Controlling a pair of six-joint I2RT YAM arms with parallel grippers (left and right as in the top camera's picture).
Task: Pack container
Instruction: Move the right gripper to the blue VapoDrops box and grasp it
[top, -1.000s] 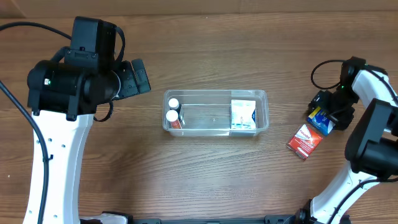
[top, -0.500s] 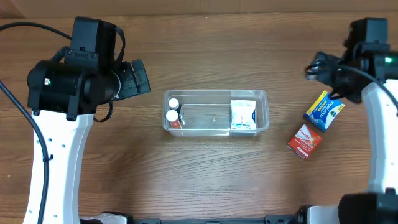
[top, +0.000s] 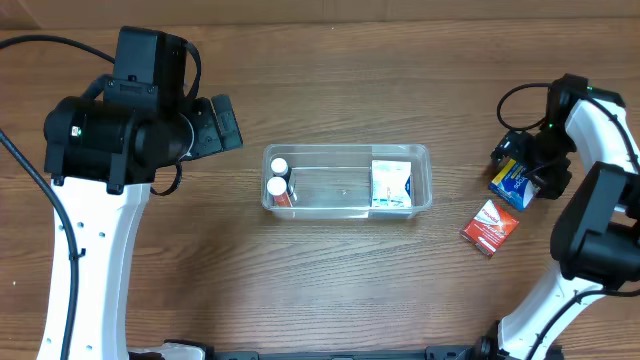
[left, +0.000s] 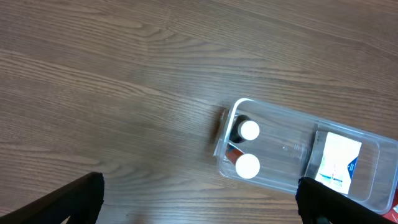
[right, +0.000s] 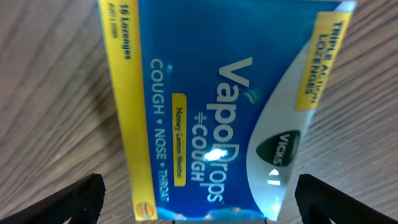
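Observation:
The blue-and-yellow cough drop packet lies just below my right gripper, between its open fingers. I need to move the gripper down and close across the packet's sides.
The clear container (top: 345, 149) lies mid-table and holds two white-capped bottles (top: 277, 176) at its left end and a white-and-blue box (top: 391, 184) at its right end. It also shows in the left wrist view (left: 273, 114). My right gripper (top: 527, 168) is low over a blue-and-yellow cough drop packet (top: 512, 182) at the far right. In the right wrist view its fingers (right: 199, 202) are open, one on each side of the packet (right: 217, 106). My left gripper (top: 226, 122) is open and empty, raised left of the container (left: 199, 202).
A red packet (top: 490, 226) lies on the table just in front and to the left of the blue packet. The wooden table (top: 330, 270) is bare around the container. The right arm's cable loops above the blue packet.
The right arm had lifted back from the blue packet half a second ago and has come back down over it. The left arm has not moved.

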